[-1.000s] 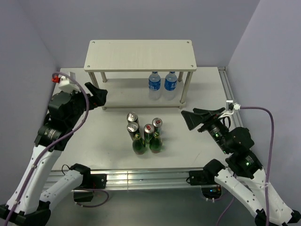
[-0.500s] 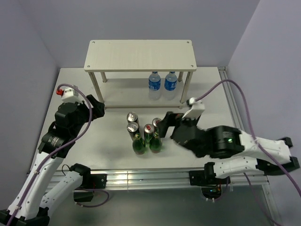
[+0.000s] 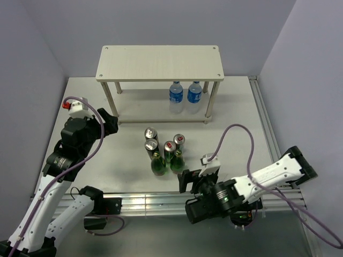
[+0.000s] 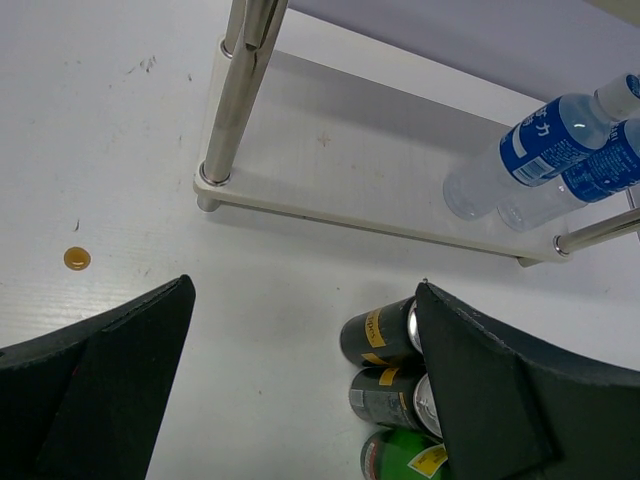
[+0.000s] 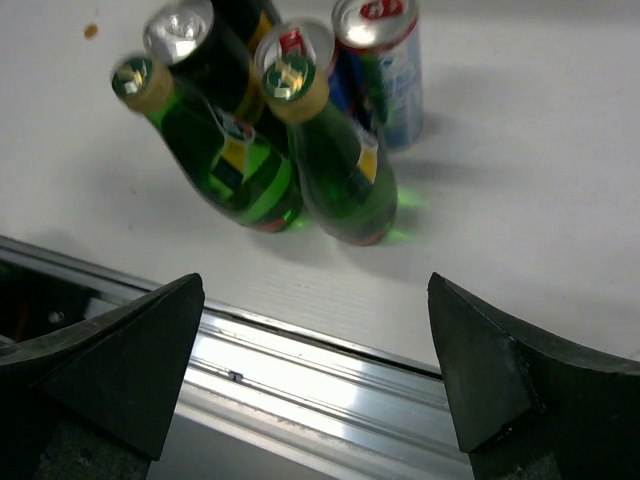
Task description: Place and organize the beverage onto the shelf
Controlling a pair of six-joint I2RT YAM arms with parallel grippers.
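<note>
Next I will lower my right gripper outward and to the left in the top view, around the nearer green bottle's lower body [image 3: 177, 165] [image 5: 354, 202], because open table borders it.
The beverage stands in a tight cluster mid-table: two black cans [image 3: 151, 139], two slim blue-silver-red cans [image 3: 179, 141] and two green bottles [image 3: 158, 165]. The pale wood shelf [image 3: 159, 62] stands behind them, its top board bare. My left gripper [image 3: 110, 122] is open and empty, left of the cluster; in its wrist view [image 4: 305, 400] the black cans [image 4: 378, 332] lie by its right finger. My right gripper [image 3: 186, 181] is open and empty at the near edge, just in front of the green bottles [image 5: 340, 170]; its wrist view [image 5: 315, 375] looks over them.
Two clear water bottles with blue labels [image 3: 185, 95] stand on the shelf's lower board [image 4: 350, 215], right side. An aluminium rail [image 5: 300, 380] runs along the table's near edge under my right gripper. A small orange spot [image 4: 76, 258] marks the table.
My right arm has swung from the right side in toward the cans, then folded down to the near edge in front of the bottles. My left arm has dropped slightly. The drinks have not moved.
</note>
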